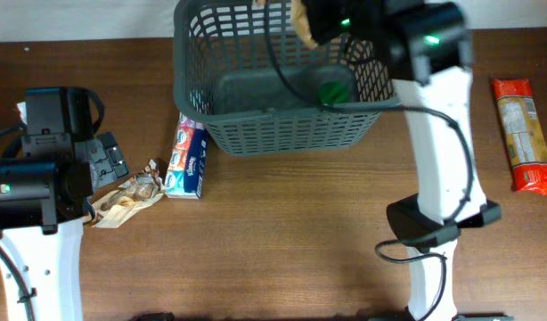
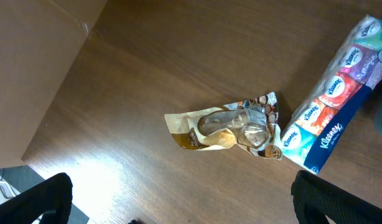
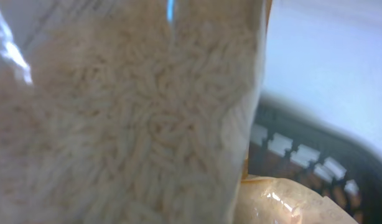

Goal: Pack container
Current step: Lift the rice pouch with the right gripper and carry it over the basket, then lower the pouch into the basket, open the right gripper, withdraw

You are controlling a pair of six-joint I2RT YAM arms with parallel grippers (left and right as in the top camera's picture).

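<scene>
The right gripper should next lower the bag of rice it is holding inside the basket's lattice sides, next to the green thing.
The container, a dark grey lattice-sided basket, stands at the far middle of the table, and its wall shows in the right wrist view. Something green lies in its right end. Over the basket's far right corner my right gripper is shut on a clear bag of rice. That bag of rice fills the right wrist view and hides the fingers. My left gripper stands open above bare wood, just short of a brown snack packet. Its fingertips hold nothing.
A blue pack of tissues lies against the basket's front left corner, beside the snack packet. A red and orange pasta packet lies at the far right. The right arm's base stands front right.
</scene>
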